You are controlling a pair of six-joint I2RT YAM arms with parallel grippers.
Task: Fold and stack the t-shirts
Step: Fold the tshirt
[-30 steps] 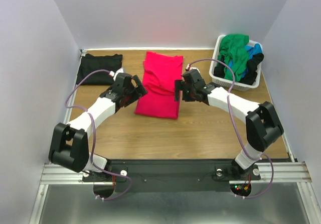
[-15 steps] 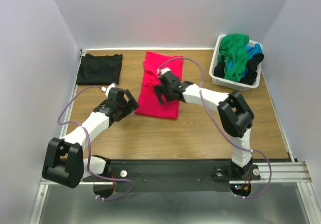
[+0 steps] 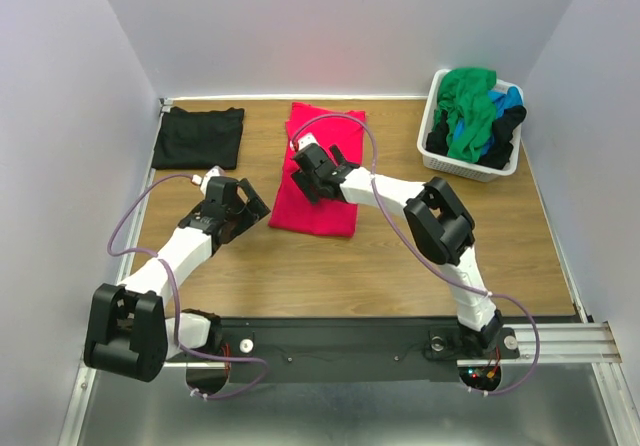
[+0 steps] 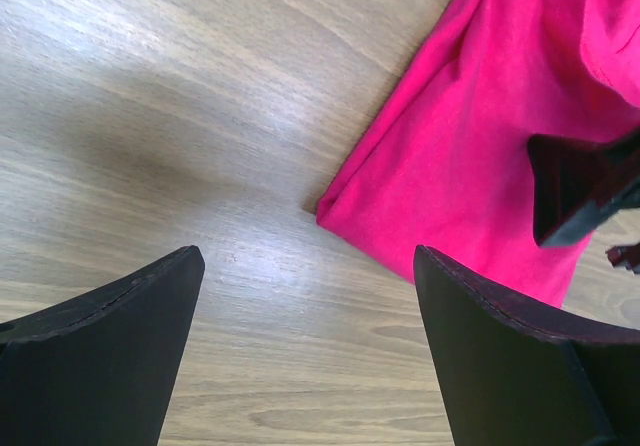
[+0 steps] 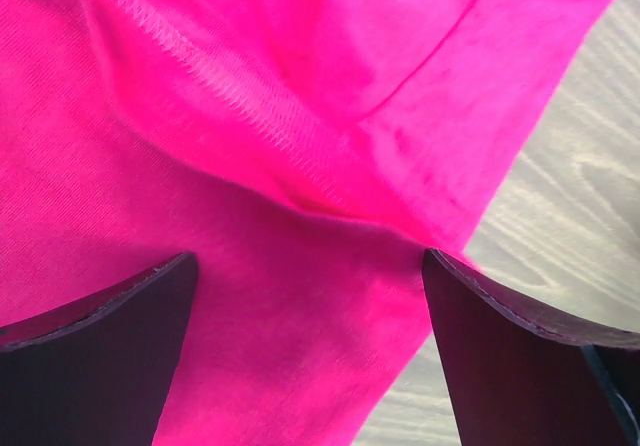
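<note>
The red t-shirt's near corner lies uncovered beside the open left gripper, so the robot will next bring that gripper down and to the right in the top view onto the corner.
A folded pinkish-red t-shirt (image 3: 325, 201) lies on the wooden table at centre back. It also shows in the left wrist view (image 4: 480, 166) and fills the right wrist view (image 5: 250, 166). My right gripper (image 3: 300, 178) is open, just above the shirt's middle. My left gripper (image 3: 245, 209) is open and empty over bare wood, just left of the shirt's near left corner. A folded black t-shirt (image 3: 200, 136) lies at the back left. Green (image 3: 468, 106), blue and black shirts sit in the basket.
A white plastic laundry basket (image 3: 500, 171) stands at the back right. The right arm reaches across the table's middle to the red shirt. Walls close the table on the left, back and right.
My right gripper has moved left from the shirt's right edge to about its middle. My left gripper has drawn back left and nearer, off the shirt onto bare wood.
</note>
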